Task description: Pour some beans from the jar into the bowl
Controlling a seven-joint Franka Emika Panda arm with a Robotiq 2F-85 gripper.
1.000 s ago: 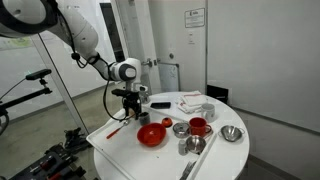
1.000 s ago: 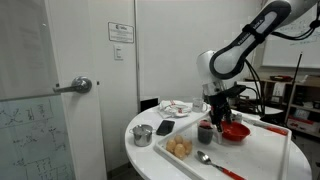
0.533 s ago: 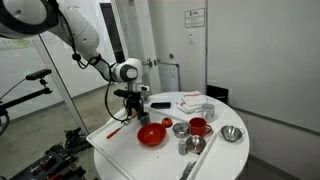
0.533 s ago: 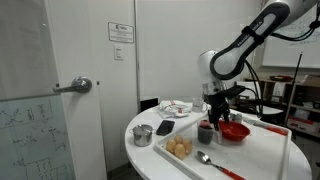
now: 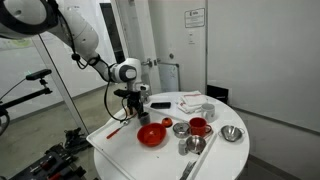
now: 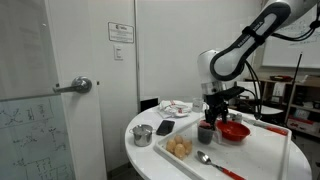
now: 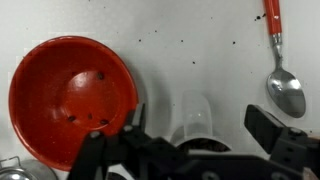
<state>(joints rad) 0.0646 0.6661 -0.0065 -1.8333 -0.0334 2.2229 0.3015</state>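
Observation:
The jar's clear handle is below, between the robot's open fingers, so the gripper should next go down around the handle (image 7: 196, 112), one finger along each side, and close on it.
A clear jar (image 7: 196, 112) with dark beans in it stands on the white table, right of the red bowl (image 7: 70, 95) in the wrist view. My gripper (image 7: 198, 122) is open, with one finger on each side of the jar and a gap on both sides. In both exterior views the gripper (image 5: 134, 104) (image 6: 212, 110) hangs low over the jar (image 6: 205, 132), next to the red bowl (image 5: 151, 134) (image 6: 234, 131). The bowl holds only a few dark specks.
A red-handled spoon (image 7: 280, 70) lies right of the jar. The round table (image 5: 120, 145) also carries a red cup (image 5: 198, 126), metal bowls (image 5: 232, 133), a metal spoon (image 6: 215, 163) and pale round items (image 6: 180, 148).

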